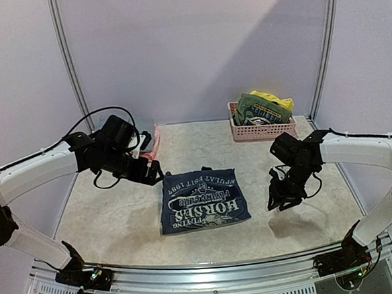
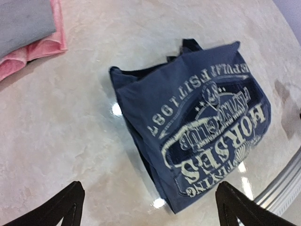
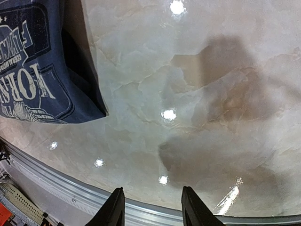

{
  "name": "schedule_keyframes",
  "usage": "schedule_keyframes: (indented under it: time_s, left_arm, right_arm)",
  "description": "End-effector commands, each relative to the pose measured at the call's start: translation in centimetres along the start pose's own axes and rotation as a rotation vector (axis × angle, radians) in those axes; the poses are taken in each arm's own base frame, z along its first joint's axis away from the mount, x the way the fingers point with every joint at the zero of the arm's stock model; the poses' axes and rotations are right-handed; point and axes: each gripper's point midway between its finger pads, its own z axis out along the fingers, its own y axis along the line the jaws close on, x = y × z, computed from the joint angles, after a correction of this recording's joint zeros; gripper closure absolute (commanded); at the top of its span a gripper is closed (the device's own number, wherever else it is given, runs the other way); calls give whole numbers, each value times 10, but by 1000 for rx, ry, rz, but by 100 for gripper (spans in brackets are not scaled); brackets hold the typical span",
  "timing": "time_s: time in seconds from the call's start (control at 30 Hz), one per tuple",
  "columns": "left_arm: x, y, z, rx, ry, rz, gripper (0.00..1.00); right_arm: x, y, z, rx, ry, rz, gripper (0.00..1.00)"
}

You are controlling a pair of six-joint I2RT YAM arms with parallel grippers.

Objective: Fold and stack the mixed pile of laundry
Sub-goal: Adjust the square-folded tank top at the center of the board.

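I will lower the fingers of my left gripper toward the right in the top view next and close them on the navy top's far corner, because that corner sticks out free below my left gripper.
A navy top with white lettering lies folded flat in the middle of the table; it also shows in the left wrist view as the navy top and in the right wrist view as the navy top. My left gripper hovers just off its far left corner, wide open and empty. My right gripper hangs to the right of the top, over bare table, its jaws apart with nothing between them. A green printed tee and a yellow piece sit in the basket.
The pink slatted basket stands at the back right. A folded grey piece lies on a pink piece at the back left, beside my left arm. The table's metal front rail runs in front of my right gripper, with bare table between.
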Motion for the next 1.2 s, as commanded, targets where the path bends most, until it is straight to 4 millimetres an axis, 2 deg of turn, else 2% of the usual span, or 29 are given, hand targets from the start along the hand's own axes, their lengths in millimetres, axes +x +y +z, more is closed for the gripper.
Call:
schedule_keyframes:
  time_s: [0.0,0.4,0.6,0.7,0.9,1.17]
  left_arm:
    - [-19,18,7,19,-45,-28,0]
    - [-39,6,58,234,47,19,9]
    - [-36,8,87,261,109,48,11]
    - [-34,10,98,274,132,64,11]
    - [-30,14,125,277,187,85,14]
    - [-30,34,139,213,204,91,15]
  right_arm:
    - [4,-2,-4,4,-13,1,58]
    - [6,-3,-10,9,-17,4,56]
    - [7,-4,-13,13,-25,9,52]
    - [9,-5,-15,11,-28,17,46]
    - [9,-5,-20,13,-42,25,27]
    - [11,-6,-24,18,-43,36,20]
